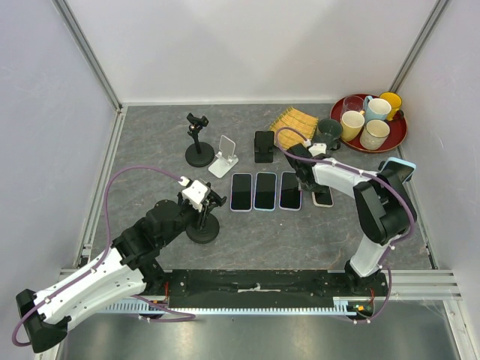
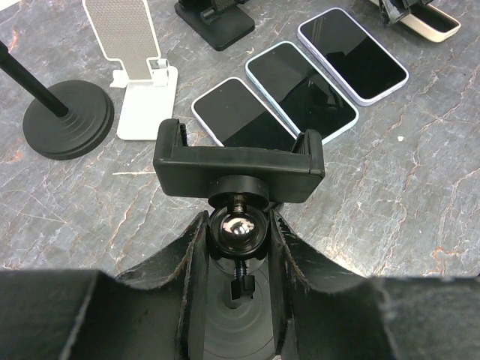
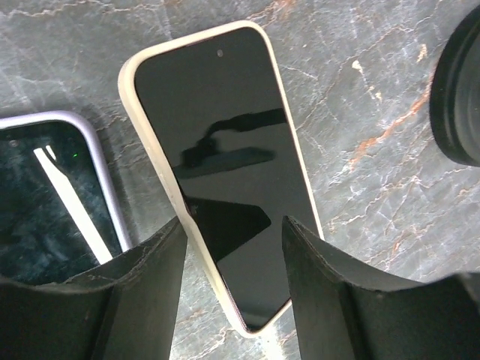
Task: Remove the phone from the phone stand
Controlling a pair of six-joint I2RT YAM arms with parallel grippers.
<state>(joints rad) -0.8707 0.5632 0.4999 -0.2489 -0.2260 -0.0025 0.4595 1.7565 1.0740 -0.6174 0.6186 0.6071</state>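
Observation:
The phone stand's clamp is empty, so next I will move my left gripper outward and to the left in the top view and release the phone stand on the table beside the pole stand.
The black phone stand [image 1: 202, 225] rests on its round base at the front left, and its clamp [image 2: 238, 161] holds nothing. My left gripper [image 2: 238, 247] is shut on the stand's ball joint [image 2: 238, 231] just under the clamp. The cream-cased phone [image 3: 225, 150] lies screen up on the grey table, at the right end of the phone row [image 1: 322, 197]. Over the phone's near end, my right gripper [image 3: 234, 240] stands open, a finger on each side and a gap at the left edge.
Three more phones [image 1: 265, 190] lie side by side. Behind them stand a black pole stand [image 1: 199, 142], a white folding stand [image 1: 223, 156] and a small black stand [image 1: 263, 146]. A bamboo mat [image 1: 294, 122], a dark cup [image 1: 328, 129] and a red tray [image 1: 397, 135] of mugs are at the back right.

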